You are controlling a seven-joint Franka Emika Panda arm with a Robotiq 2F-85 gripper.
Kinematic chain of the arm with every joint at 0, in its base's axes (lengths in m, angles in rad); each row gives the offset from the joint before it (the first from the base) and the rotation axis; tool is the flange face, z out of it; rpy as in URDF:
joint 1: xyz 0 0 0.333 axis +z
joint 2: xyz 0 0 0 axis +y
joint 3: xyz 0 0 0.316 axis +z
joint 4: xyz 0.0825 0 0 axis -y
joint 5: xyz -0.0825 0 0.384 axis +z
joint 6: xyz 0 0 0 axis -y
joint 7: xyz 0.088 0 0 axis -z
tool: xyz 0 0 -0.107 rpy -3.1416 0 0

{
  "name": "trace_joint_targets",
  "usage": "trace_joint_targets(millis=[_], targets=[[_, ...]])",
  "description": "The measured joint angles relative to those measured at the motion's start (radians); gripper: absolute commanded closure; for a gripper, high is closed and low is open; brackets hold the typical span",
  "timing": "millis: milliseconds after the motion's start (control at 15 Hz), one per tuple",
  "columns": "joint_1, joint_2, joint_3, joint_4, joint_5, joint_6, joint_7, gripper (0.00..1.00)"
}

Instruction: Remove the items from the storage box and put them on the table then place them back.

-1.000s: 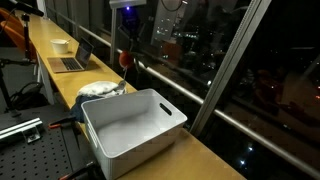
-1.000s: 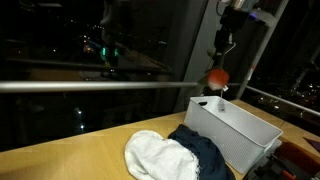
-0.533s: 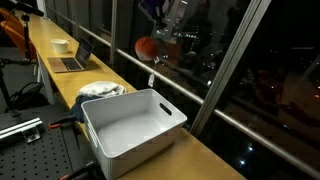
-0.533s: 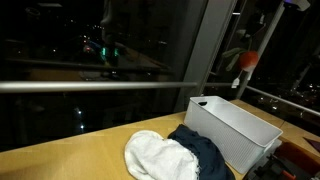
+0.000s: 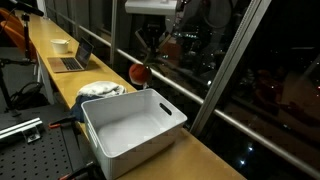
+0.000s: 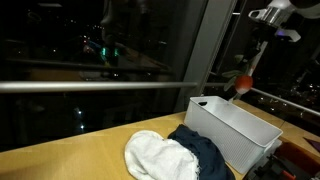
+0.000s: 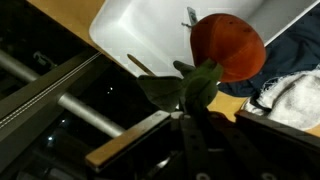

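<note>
My gripper lowers toward the empty storage box's bare bottom next and releases the ball's stem, because the red ball (image 5: pixel 140 71) still dangles above the storage box's rim.
My gripper (image 5: pixel 150 48) hangs above the far end of the empty white storage box (image 5: pixel 140 148). It is shut on the dark green leafy stem (image 7: pixel 185 88) of the red ball (image 5: pixel 140 71), which dangles just over the box's far rim. Both also show in an exterior view, the gripper (image 6: pixel 252 66) with the ball (image 6: pixel 243 82) above the box (image 6: pixel 235 138). In the wrist view the ball (image 7: pixel 228 45) is over the box (image 7: pixel 150 30). The white cloth (image 6: pixel 155 155) and navy garment (image 6: pixel 205 150) lie on the light-wood table (image 6: pixel 80 160) beside the box.
A laptop (image 5: pixel 70 62) and a small white bowl (image 5: pixel 61 45) sit farther along the table. A window with a metal rail (image 6: pixel 90 86) runs close behind the table. A grey perforated bench (image 5: pixel 20 130) stands beside the box.
The gripper with the red ball moved across to just above the box's far rim. The cloths have not moved.
</note>
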Motion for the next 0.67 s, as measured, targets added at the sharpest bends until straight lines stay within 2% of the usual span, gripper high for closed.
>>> trace_joint_targets(millis=[267, 333, 400, 667], targets=[[-0.003, 0.022, -0.002, -0.113, 0.106, 0.090, -0.037, 0.98], [-0.008, 0.025, -0.003, -0.129, 0.123, 0.101, -0.047, 0.68], [-0.014, 0.026, -0.004, -0.142, 0.135, 0.110, -0.056, 0.67], [-0.030, 0.023, -0.008, -0.145, 0.138, 0.110, -0.072, 0.39]])
